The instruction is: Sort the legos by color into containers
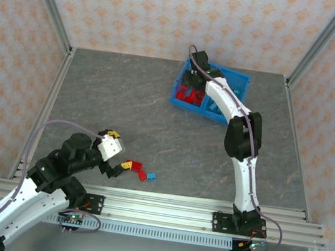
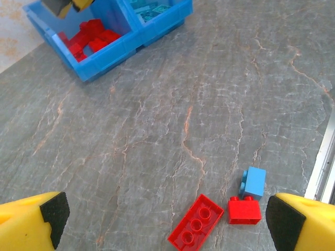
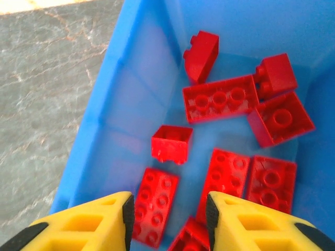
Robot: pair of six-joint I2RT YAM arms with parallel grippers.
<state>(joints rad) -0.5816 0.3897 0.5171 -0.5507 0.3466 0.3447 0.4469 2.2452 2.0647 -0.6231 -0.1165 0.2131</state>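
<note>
My left gripper turns and lowers over the long red lego (image 1: 136, 166) (image 2: 196, 224) next. The lego lies below it toward the metal bar and slants between my fingers, hence the turn.
The blue two-compartment bin (image 1: 178, 93) stands at the back of the table. My right gripper (image 1: 193, 81) hangs over its left compartment. In the right wrist view its jaws (image 3: 168, 214) stand open with nothing between them. Just beyond them is a small blurred red lego (image 3: 171, 144), above several red legos (image 3: 220, 98) lying on the bin floor (image 3: 125, 104). My left gripper (image 2: 168, 219) is wide open high over the near table, with a long red lego (image 2: 198, 229), a small red lego (image 2: 244, 210) and a light blue lego (image 2: 254, 182) lying loose below it.
The bin's right compartment (image 2: 157, 10) holds light blue legos. The metal rail (image 1: 162, 203) runs along the near edge just in front of the three loose legos (image 1: 141, 172). Bare grey tabletop (image 1: 126, 107) lies between them and the bin.
</note>
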